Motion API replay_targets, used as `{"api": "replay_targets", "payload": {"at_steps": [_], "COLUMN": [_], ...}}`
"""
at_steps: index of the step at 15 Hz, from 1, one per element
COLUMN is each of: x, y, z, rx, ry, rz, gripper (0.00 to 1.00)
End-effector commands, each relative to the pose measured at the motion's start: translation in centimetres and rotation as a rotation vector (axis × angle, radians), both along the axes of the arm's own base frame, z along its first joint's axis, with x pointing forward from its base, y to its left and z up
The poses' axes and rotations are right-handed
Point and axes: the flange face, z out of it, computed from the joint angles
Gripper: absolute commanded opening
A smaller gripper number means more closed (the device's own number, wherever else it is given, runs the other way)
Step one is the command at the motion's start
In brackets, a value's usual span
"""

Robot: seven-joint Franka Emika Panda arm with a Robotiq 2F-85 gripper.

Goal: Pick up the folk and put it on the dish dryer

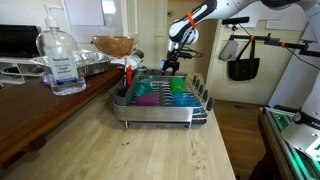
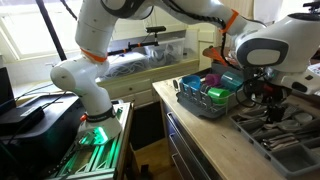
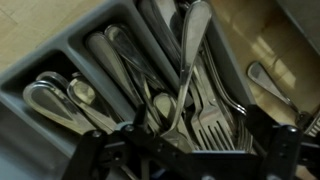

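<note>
The topmost fork lies across the others between the robot's fingers, so the gripper needs to go down into the cutlery tray (image 3: 22,98), open around that fork's neck.
In the wrist view my gripper (image 3: 190,150) hangs open just above a grey cutlery tray (image 3: 22,98), with dark fingers at the lower left and lower right. Several forks (image 3: 205,125) lie tines-down between the fingers, beside compartments of spoons (image 3: 75,95). Nothing is held. The dish dryer, a silver wire rack, shows in both exterior views (image 1: 160,108) (image 2: 205,108) with coloured cups in it. The gripper (image 2: 262,95) is low over the cutlery tray (image 2: 290,140), just beyond the rack. It also shows in an exterior view (image 1: 172,63), behind the rack.
A hand sanitiser bottle (image 1: 62,62), a foil tray (image 1: 88,66) and a wooden bowl (image 1: 113,45) stand on the dark counter beside the rack. A black bag (image 1: 243,62) hangs at the back. The wooden worktop edge (image 1: 215,150) runs in front.
</note>
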Motion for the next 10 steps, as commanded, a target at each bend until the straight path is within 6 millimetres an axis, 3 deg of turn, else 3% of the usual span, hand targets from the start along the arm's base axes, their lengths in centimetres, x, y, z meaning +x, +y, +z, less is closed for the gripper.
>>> {"api": "replay_targets", "payload": {"at_steps": [1, 5, 6, 10], "x": [0.2, 0.8, 0.9, 2.1], "y": [0.0, 0.1, 0.1, 0.0], "z": [-0.1, -0.6, -0.8, -1.8], "rx": [0.014, 0.034, 0.037, 0.043], "ry": [0.016, 0.028, 0.033, 0.054], "rz": [-0.034, -0.091, -0.102, -0.162], "gripper": [1.00, 0.98, 0.86, 0.68]}}
